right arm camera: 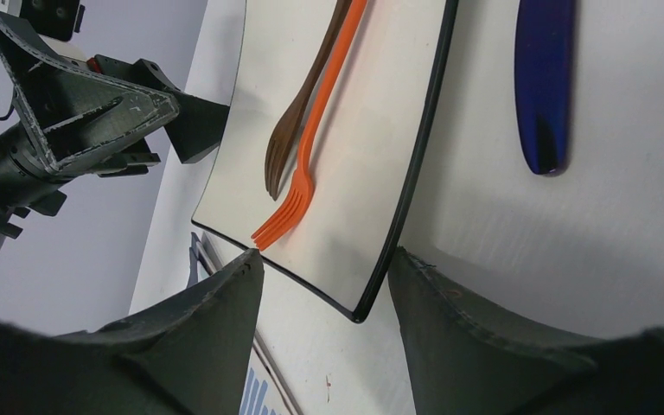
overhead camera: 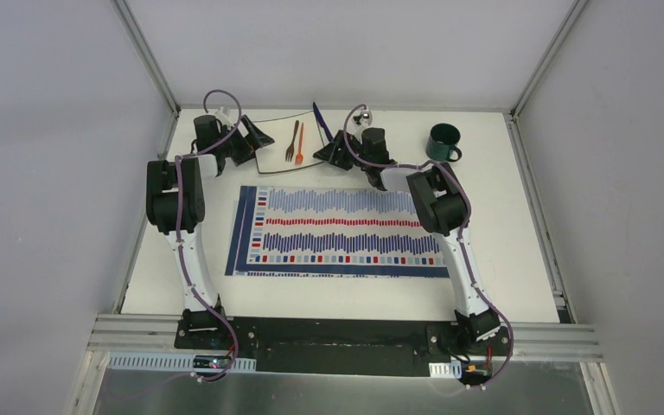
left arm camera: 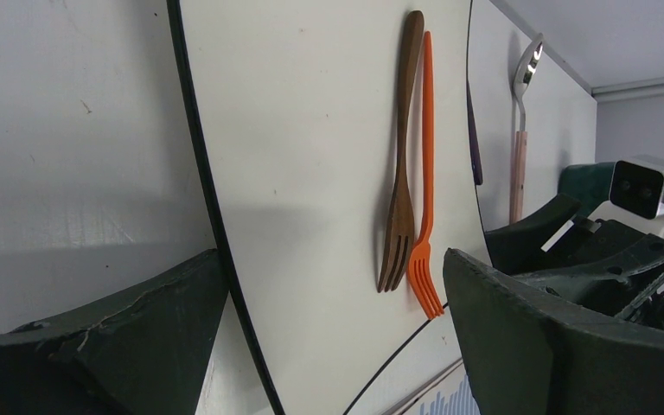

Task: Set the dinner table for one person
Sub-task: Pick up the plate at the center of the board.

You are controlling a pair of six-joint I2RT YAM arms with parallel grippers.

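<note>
The plate's black rim [overhead camera: 258, 162] [left arm camera: 235, 285] sits off-center between my left gripper's fingers, so that gripper will next move slightly left in the wrist view and close on the rim.
On the white dinner table [overhead camera: 519, 242] a square white plate [overhead camera: 275, 157] with a black rim lies at the back, carrying a brown fork [overhead camera: 292, 141] and an orange fork [overhead camera: 299, 145]. My left gripper [overhead camera: 255, 138] is open and empty, its jaws astride the plate's near left corner [left arm camera: 311, 173]. My right gripper [overhead camera: 327, 154] is open and empty, its jaws astride the plate's near right corner [right arm camera: 359, 303]. A striped placemat [overhead camera: 337, 229] lies empty in the middle. A blue knife [overhead camera: 321, 119], a pink-handled spoon [overhead camera: 363, 115] and a green mug [overhead camera: 443, 143] lie at the back.
White walls with aluminium posts close in the table at the back and both sides. The two arms reach along either side of the placemat. The knife [right arm camera: 545, 86] lies just right of the plate's rim.
</note>
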